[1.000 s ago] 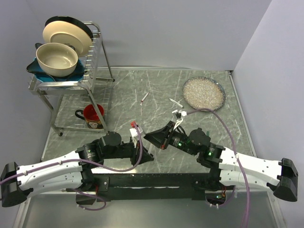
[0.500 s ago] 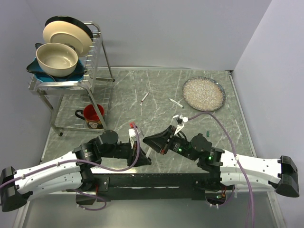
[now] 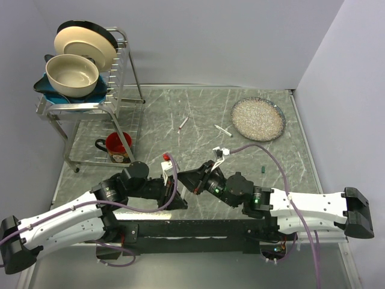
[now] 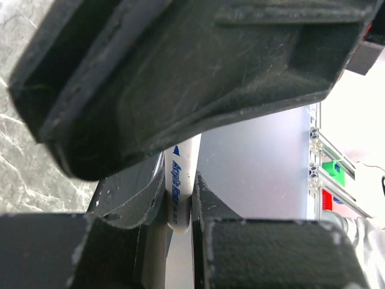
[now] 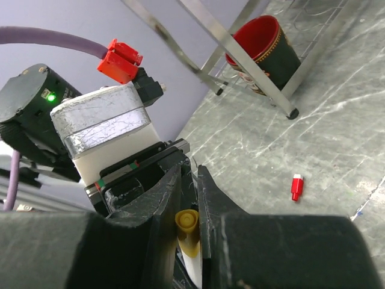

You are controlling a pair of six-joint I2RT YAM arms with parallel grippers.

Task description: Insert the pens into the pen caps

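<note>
The capped pen goes down to the right in the top view next, and my left gripper releases it on the table, which lies below on that side.
My left gripper [image 3: 182, 198] [image 4: 179, 201] is shut on a white pen [image 4: 182, 174] with blue print. My right gripper [image 3: 188, 179] [image 5: 191, 176] is shut on the yellow-orange cap [image 5: 186, 226]. A white barrel [image 5: 195, 268] runs straight out of that cap. The two grippers meet tip to tip at the near middle of the table. Two more white pens [image 3: 183, 123] [image 3: 223, 130] lie further back. The dark green cap [image 3: 263, 169] lies just behind the right arm. The red cap [image 5: 296, 186] lies on the table.
A red mug [image 3: 118, 144] [image 5: 264, 45] stands under the metal dish rack [image 3: 123, 90] at the back left, which holds plates and a bowl. A glass plate [image 3: 258, 118] sits at the back right. A rack leg [image 5: 283, 105] stands near the red cap.
My right arm has shifted slightly left, keeping its gripper tip against the left gripper. The left arm has shifted slightly. The loose pens and the green cap have not moved.
</note>
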